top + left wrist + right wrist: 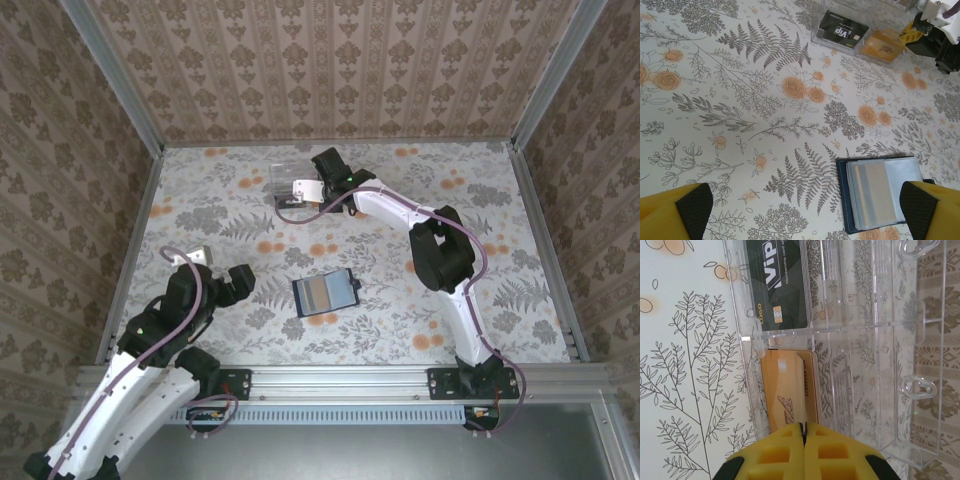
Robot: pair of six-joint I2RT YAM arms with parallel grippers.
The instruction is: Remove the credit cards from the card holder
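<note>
My right gripper comes down and releases the near edge next: the compartment beside the VIP card, with the orange credit card's far end, lies below.
The card holder (325, 293) (847, 200) lies open on the table's middle, pale sleeves up, with a tan card (879, 192) showing inside one sleeve. My left gripper (215, 272) (805, 212) hovers open just left of it, holding nothing. At the far side, my right gripper (298, 192) (803, 426) is shut on the near edge of an orange credit card (787, 385) (884, 46), whose far end sits in a compartment of the clear plastic box (880, 340). A black VIP card (777, 285) (842, 29) lies in the neighbouring compartment.
The clear box (280, 175) stands near the table's far edge, by the patterned back wall. Metal rails run along both sides of the floral tabletop (400, 320). The right arm (440, 250) reaches across the table's right half.
</note>
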